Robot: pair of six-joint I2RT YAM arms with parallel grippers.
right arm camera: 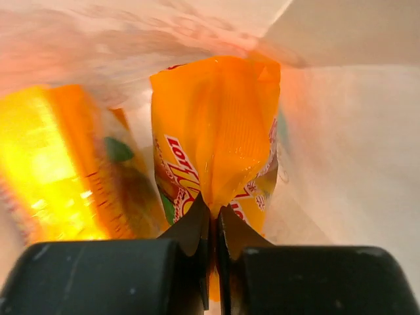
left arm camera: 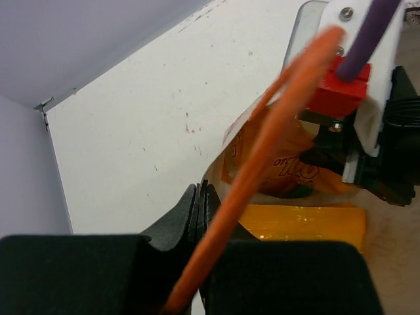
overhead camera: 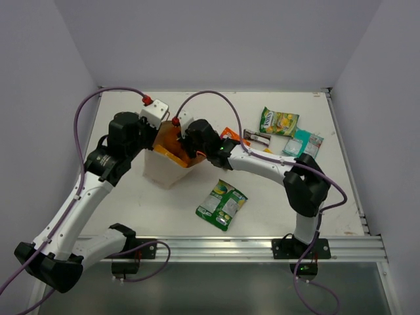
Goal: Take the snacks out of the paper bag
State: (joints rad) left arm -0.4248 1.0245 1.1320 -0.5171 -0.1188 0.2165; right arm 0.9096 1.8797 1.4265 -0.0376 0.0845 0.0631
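The robot's right gripper will next lift from the bag [overhead camera: 163, 168] to the right in the top view, then go down to the table beside the green packet, because that spot is empty.
The cream-white paper bag [overhead camera: 163, 168] stands left of centre, its mouth tilted toward the right arm. My left gripper [overhead camera: 155, 128] is shut on the bag's rim [left arm camera: 231, 134] in the left wrist view [left arm camera: 203, 197], with the orange string handle [left arm camera: 275, 125] running across it. My right gripper [overhead camera: 188, 142] reaches inside the bag and is shut [right arm camera: 214, 220] on the top of an orange packet [right arm camera: 216, 131]. A second orange packet [right arm camera: 62, 170] lies beside it in the bag. Both also show in the left wrist view: one [left arm camera: 285, 172] and the other [left arm camera: 302, 224].
On the table lie a green packet [overhead camera: 222, 206] near the front, another green packet [overhead camera: 278, 121] at the back right, a teal packet [overhead camera: 302, 143], a dark brown bar [overhead camera: 257, 138] and a red-yellow packet [overhead camera: 230, 134]. Walls enclose three sides of the table.
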